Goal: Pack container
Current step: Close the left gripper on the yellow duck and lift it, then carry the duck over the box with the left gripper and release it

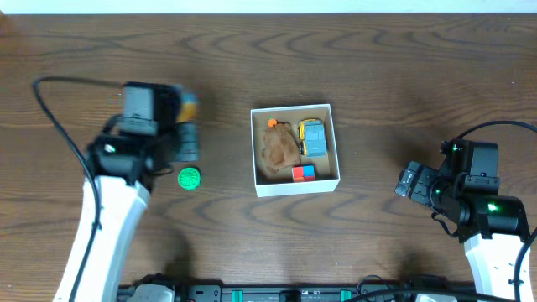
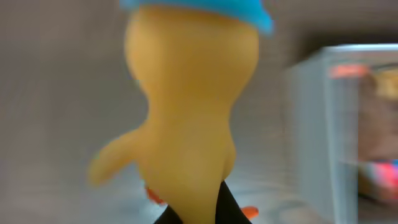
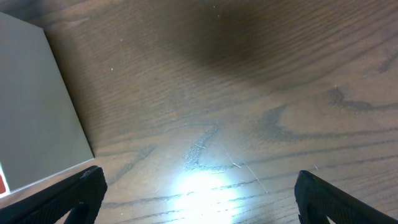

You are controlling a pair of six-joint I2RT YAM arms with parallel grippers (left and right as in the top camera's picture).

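Note:
My left gripper swings the yellow duck-like toy, still outside, across into the container (image 1: 296, 185) next, turning as it lowers by the red and blue block (image 1: 304, 173).
The container (image 1: 296, 185), a white-walled square box with a tan inside, sits at mid table. It holds a brown plush toy (image 1: 279, 148), a yellow and blue toy (image 1: 313, 136) and a red and blue block (image 1: 304, 173). My left gripper (image 1: 185, 127) is left of the box and is shut on a yellow duck-like toy with a blue cap (image 2: 189, 106), which fills the blurred left wrist view. The box wall also shows in that view (image 2: 311, 124). My right gripper (image 1: 410, 181) is open and empty to the right of the box, over bare wood (image 3: 199, 199).
A small green round toy (image 1: 190, 177) lies on the table just below my left gripper. The box's white outer wall (image 3: 37, 106) is at the left of the right wrist view. The table is dark wood.

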